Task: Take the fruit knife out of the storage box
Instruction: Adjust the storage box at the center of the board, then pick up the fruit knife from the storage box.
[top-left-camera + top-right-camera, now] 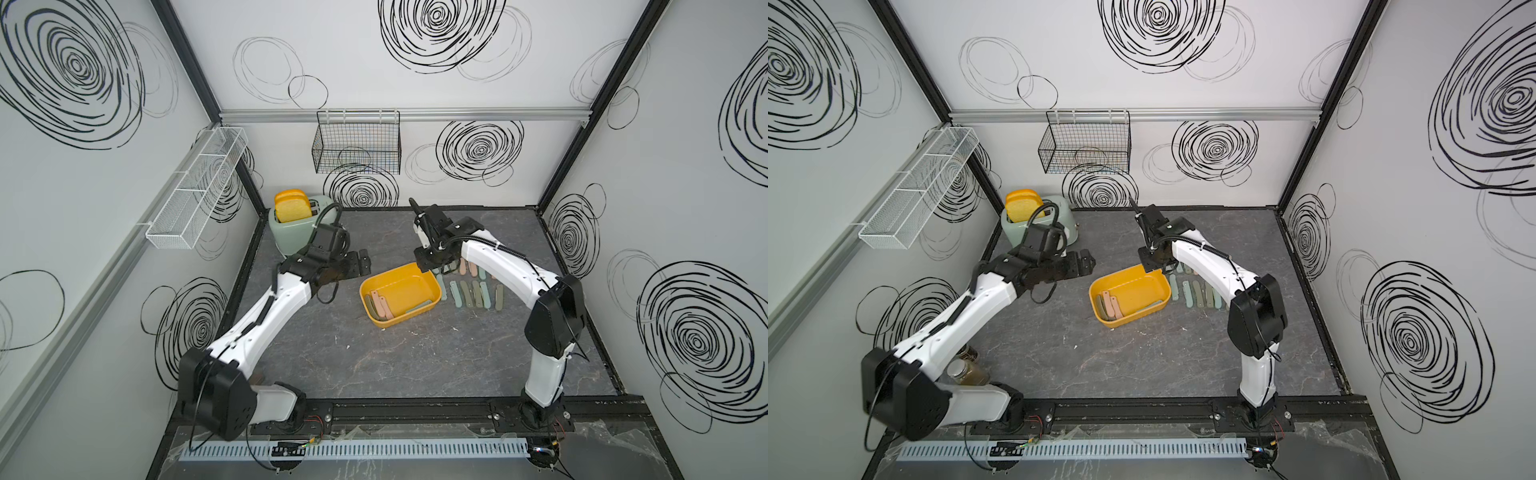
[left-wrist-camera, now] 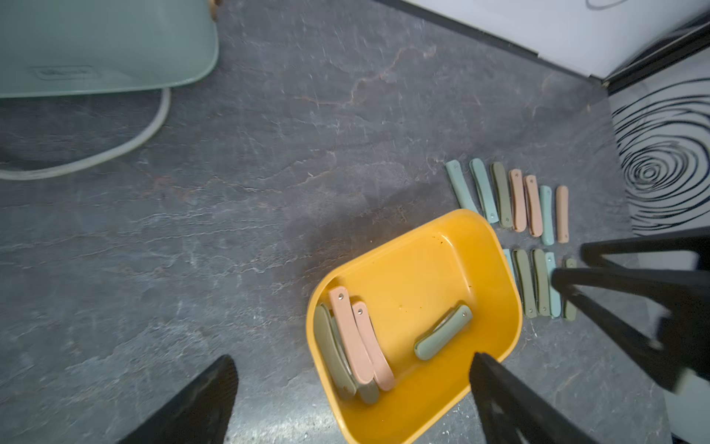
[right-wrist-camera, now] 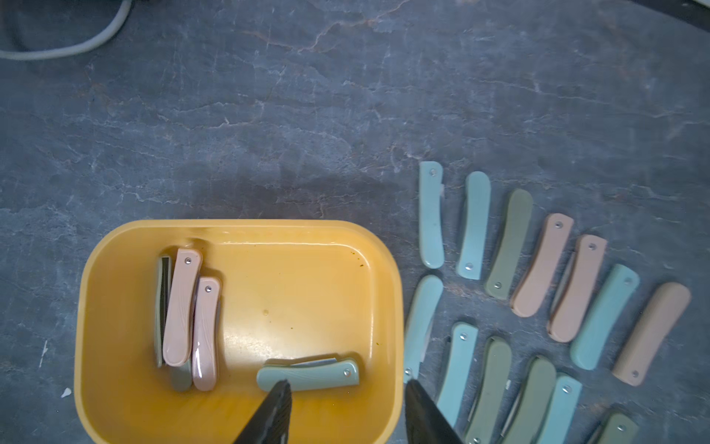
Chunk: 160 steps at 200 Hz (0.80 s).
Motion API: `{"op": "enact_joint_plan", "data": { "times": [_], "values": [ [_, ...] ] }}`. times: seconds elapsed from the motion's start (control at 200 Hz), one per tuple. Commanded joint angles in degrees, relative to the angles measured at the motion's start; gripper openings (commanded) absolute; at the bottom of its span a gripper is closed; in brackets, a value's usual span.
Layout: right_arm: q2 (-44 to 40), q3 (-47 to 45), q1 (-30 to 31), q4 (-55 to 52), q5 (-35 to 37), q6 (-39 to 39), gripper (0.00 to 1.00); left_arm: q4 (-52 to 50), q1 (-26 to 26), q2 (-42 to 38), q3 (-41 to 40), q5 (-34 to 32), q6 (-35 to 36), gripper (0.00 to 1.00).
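Observation:
Next I will move my right gripper across the storage box and down onto the inner pink knife, because the storage box's bare bottom beside it leaves room for a finger.
The mustard-yellow storage box [image 1: 407, 286] [image 1: 1138, 286] sits mid-table. Inside it, folded fruit knives lie flat: two pink ones [image 3: 180, 307] [image 2: 349, 338] stacked with green ones at one end, and a single pale green knife [image 3: 307, 373] [image 2: 442, 332] along the opposite side. My right gripper [image 3: 347, 388] [image 1: 436, 268] hovers open over the box's far right corner. One finger is above the pale green knife, the other outside the rim, and nothing is held. My left gripper [image 1: 368, 264] [image 2: 353, 359] is wide open and empty, above the table left of the box.
Two rows of several folded knives [image 1: 469, 291] [image 3: 538, 288] lie on the table right of the box. A green toaster [image 1: 291, 228] with its cord [image 2: 115, 150] stands at the back left. A black wire basket [image 1: 357, 143] and a white mesh basket [image 1: 195, 183] hang on the walls.

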Motion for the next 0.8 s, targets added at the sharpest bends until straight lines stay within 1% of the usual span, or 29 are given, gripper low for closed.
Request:
{"op": "enact_joint_plan", "data": {
  "times": [0.0, 0.185, 0.39, 0.545, 0.795],
  "values": [
    [3.5, 1.1, 3.6, 0.4, -2.1, 1.6, 0.51, -5.4, 1.6, -6.4, -4.5, -1.4, -0.4, 0.98],
    [7.7, 0.7, 7.5, 2.9, -3.6, 2.8, 0.50, -10.8, 2.3, -18.9, -10.2, 0.3, -2.2, 0.98],
    [12.0, 0.9, 10.6, 4.7, -4.0, 3.2, 0.50, -15.2, 2.3, -28.3, -12.8, 1.9, -4.5, 0.98],
    [15.0, 2.0, 11.9, 5.2, -4.0, 3.4, 0.50, -18.2, 2.4, -31.5, -13.5, 2.6, -5.0, 0.98],
    [20.5, 5.2, 12.2, 5.1, -1.4, 2.3, 0.50, -20.0, 2.3, -32.8, -12.9, 3.8, -4.3, 0.98]
  ]
}}
